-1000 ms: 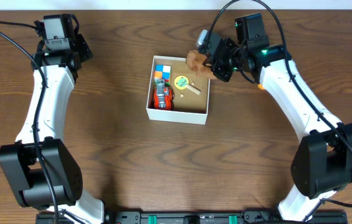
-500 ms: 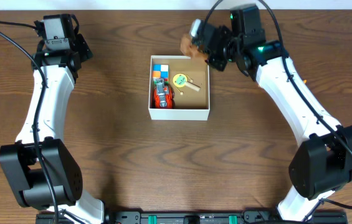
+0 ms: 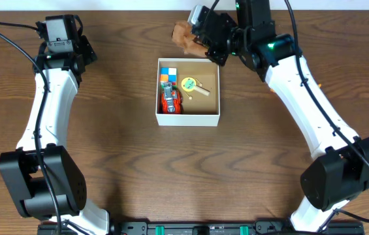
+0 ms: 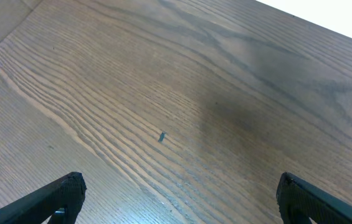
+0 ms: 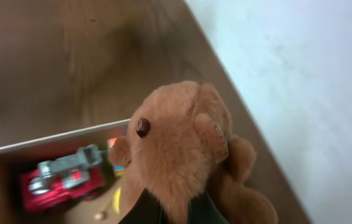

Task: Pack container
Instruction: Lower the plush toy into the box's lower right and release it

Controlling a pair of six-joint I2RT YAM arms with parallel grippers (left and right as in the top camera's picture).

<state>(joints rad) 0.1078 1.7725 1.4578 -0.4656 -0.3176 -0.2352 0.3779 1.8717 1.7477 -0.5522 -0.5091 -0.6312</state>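
Observation:
My right gripper will move back and down next to release the bear [image 3: 184, 37] on the container's tan bottom beside the red toy truck, because that near part of the container is bare.
The container [image 3: 187, 121] is a white low-walled box with a tan floor, at the table's middle. In it lie a red toy truck [image 3: 170, 101], a coloured cube [image 3: 168, 74] and a yellow-green round toy [image 3: 191, 85]. My right gripper [image 3: 202, 40] is shut on a brown teddy bear [image 3: 184, 37], held in the air just beyond the box's far edge. In the right wrist view the bear [image 5: 176, 143] fills the middle, pinched at the gripper [image 5: 174, 214], with the container [image 5: 51, 144] and truck [image 5: 63, 180] below left. My left gripper [image 4: 179, 199] stands open over bare wood.
The table's far edge and a white surface [image 5: 300, 74] lie just behind the bear. The left arm [image 3: 50, 98] stands far left of the box. The right arm [image 3: 302, 85] reaches in from the right.
My right gripper has carried the bear up and to the left, from over the box's far right corner to beyond its far edge. The left arm has not moved.

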